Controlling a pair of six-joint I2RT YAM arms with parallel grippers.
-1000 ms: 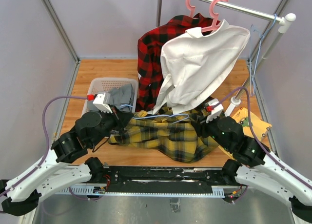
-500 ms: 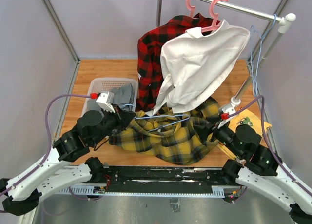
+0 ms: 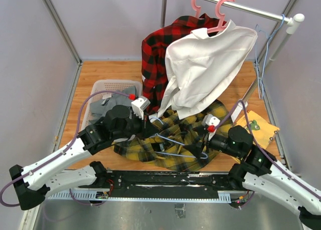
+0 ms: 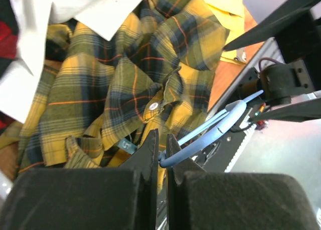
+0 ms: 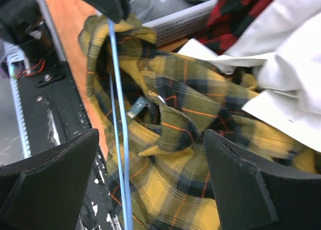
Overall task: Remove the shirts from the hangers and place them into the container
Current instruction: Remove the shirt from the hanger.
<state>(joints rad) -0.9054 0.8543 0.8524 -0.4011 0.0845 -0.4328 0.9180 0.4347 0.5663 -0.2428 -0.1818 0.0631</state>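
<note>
The hanger's upper wire (image 3: 174,141) (image 5: 120,99) runs left of my right gripper in the top view, already between its open fingers. The right gripper slides that way next and closes.
The yellow-and-dark-green plaid shirt (image 3: 175,140) lies crumpled on the table between both arms. My left gripper (image 3: 150,123) is shut on the hook end of a thin light-blue hanger (image 3: 180,146), which stretches over the shirt; in the left wrist view the blue hanger (image 4: 215,132) is pinched between the jaws (image 4: 161,157). My right gripper (image 3: 199,139) hovers open above the plaid shirt (image 5: 185,140), fingers (image 5: 241,180) far apart, the hanger's wires (image 5: 120,115) crossing the gap. The white container (image 3: 108,85) at left holds the grey shirt (image 3: 113,102). The red plaid shirt (image 3: 155,54) and white shirt (image 3: 205,69) hang on pink hangers (image 3: 223,12).
A metal rail (image 3: 251,8) crosses the back right, with another light-blue hanger (image 3: 261,54) dangling from it. A flat yellow cloth (image 3: 262,127) lies right of the right arm. The white shirt's hem drapes onto the plaid shirt. Grey walls close in both sides.
My right gripper has opened wide and let go of the plaid shirt. My left arm has swung right with the blue hanger, which now lies across the shirt's near side.
</note>
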